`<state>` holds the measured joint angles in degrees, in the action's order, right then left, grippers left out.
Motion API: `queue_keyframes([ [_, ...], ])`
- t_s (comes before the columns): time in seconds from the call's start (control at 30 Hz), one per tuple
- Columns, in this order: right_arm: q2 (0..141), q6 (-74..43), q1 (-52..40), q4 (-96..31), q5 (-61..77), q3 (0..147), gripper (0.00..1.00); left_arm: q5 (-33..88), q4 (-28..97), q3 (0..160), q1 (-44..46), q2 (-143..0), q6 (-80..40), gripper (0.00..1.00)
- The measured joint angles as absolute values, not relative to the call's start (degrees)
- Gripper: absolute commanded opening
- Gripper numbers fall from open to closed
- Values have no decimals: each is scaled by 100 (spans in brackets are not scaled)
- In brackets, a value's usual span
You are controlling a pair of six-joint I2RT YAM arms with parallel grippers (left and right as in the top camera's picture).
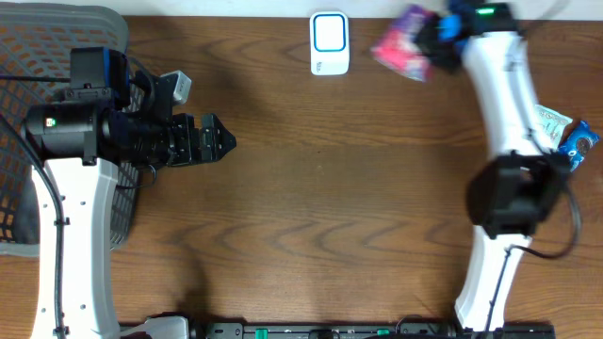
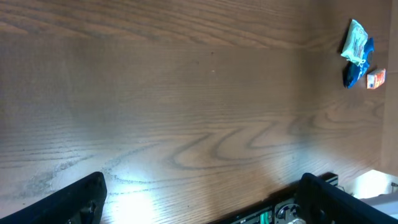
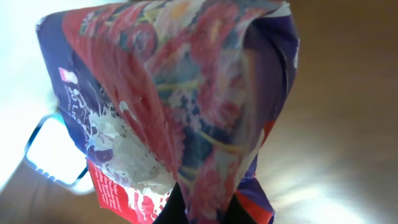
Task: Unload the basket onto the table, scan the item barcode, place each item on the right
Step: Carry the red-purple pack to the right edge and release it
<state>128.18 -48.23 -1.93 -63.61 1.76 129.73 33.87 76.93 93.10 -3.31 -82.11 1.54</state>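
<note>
My right gripper swings back and to the right in the overhead view next and releases the item over the pale green packet (image 1: 552,122), since loose snacks lie there.
My right gripper (image 1: 435,36) at the back of the table, right of centre, is shut on the item, a pink, red and purple snack packet (image 1: 403,43). It holds the packet off the table, just right of the white scanner with a blue-rimmed window (image 1: 330,42). In the right wrist view the packet (image 3: 186,93) fills most of the frame, pinched between my dark fingers (image 3: 208,208). The scanner (image 3: 53,149) shows bright behind it at the left. No barcode is readable. My left gripper (image 1: 215,141) hovers open and empty over bare wood, its fingers (image 2: 84,199) spread wide.
A dark mesh basket (image 1: 57,38) stands at the far left under the left arm. Loose snacks lie at the right edge: a pale green packet (image 1: 554,120) and a blue one (image 1: 579,141). The left wrist view shows the same packets (image 2: 356,46) far off.
</note>
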Motion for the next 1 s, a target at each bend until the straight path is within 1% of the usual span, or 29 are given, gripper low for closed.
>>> queue_keyframes([
  [0.17,12586,-4552,1072,-7196,-456,13017,3,3389,7693,9310,-331,-8211,154,98],
  [0.23,12619,-4322,1507,-7356,-620,13004,8,3387,7693,9310,-331,-8211,154,98],
  [0.27,12634,-4230,1675,-7400,-666,12980,13,3387,7693,9310,-331,-8211,154,98],
  [0.3,12639,-4150,1833,-7430,-718,12934,19,3389,7695,9310,-331,-8211,154,98],
  [0.33,12639,-4084,1951,-7435,-749,12879,28,3389,7693,9310,-331,-8211,154,98],
  [0.37,12639,-4027,2062,-7435,-751,12818,44,3389,7695,9310,-331,-8211,154,98],
  [0.4,12639,-3968,2150,-7435,-764,12761,64,3389,7693,9310,-331,-8211,154,98],
  [0.43,12639,-3907,2217,-7435,-762,12696,75,3389,7693,9310,-331,-8211,154,98],
  [0.47,12639,-3889,2285,-7439,-766,12615,85,3389,7693,9310,-331,-8211,154,98],
  [0.5,12639,-3852,2340,-7441,-768,12536,89,3387,7690,9310,-331,-8208,154,98],
  [0.53,12639,-3809,2370,-7463,-775,12479,91,3389,7693,9310,-331,-8211,154,98],
  [0.67,12648,-3712,2401,-7697,-744,12409,95,3389,7693,9310,-331,-8211,154,98],
  [0.7,12648,-3701,2401,-7756,-722,12409,99,3387,7690,9310,-331,-8211,154,98],
  [0.87,12567,-3667,2401,-8180,-469,12398,99,3389,7693,9310,-331,-8211,154,98],
  [1.0,11854,-3656,2379,-8851,-91,12326,99,3389,7693,9310,-331,-8211,154,98],
])
